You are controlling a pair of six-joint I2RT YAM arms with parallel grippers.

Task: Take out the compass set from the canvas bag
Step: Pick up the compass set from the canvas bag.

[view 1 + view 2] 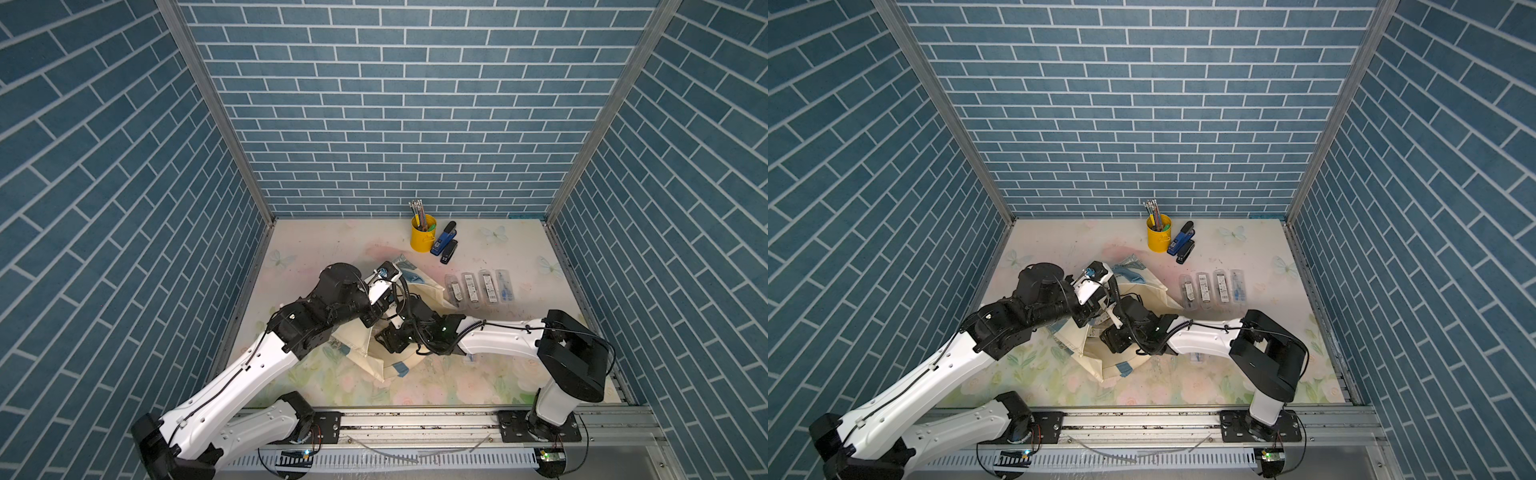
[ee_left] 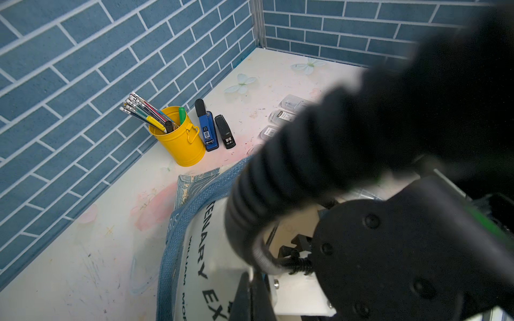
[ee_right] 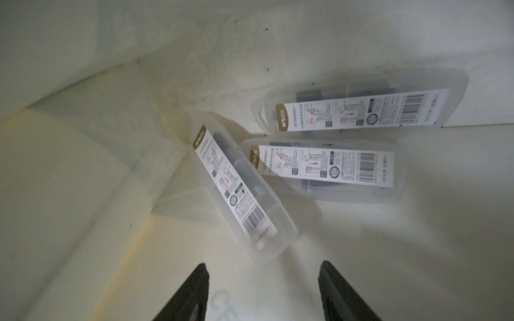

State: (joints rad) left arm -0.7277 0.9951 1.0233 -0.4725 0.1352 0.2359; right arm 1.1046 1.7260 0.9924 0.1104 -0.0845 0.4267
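The angled compass set's near end (image 3: pixel 274 238) points at my open fingers. My right gripper will push deeper into the bag, on both sides of that end of the compass set, and close.
The cream canvas bag (image 1: pixel 374 365) (image 1: pixel 1096 368) lies on the table's middle, its blue strap (image 2: pixel 178 244) showing in the left wrist view. My left gripper (image 2: pixel 250 298) (image 1: pixel 370 321) is shut on the bag's upper rim and holds the mouth up. My right gripper (image 3: pixel 263 265) (image 1: pixel 388 338) reaches inside the bag, jaws open and empty. Ahead of it on the bag's inner cloth (image 3: pixel 83 172) lie three compass sets in clear cases: the nearest one (image 3: pixel 239 194) angled just beyond the fingertips, a second (image 3: pixel 322 169) and a third (image 3: pixel 361 111) farther in.
Several more clear compass cases (image 1: pixel 478 287) (image 1: pixel 1212 287) lie in a row on the table right of the bag. A yellow pencil cup (image 1: pixel 423 239) (image 2: pixel 180 141), a blue stapler (image 1: pixel 444 239) and a black stapler (image 1: pixel 449 252) stand by the back wall.
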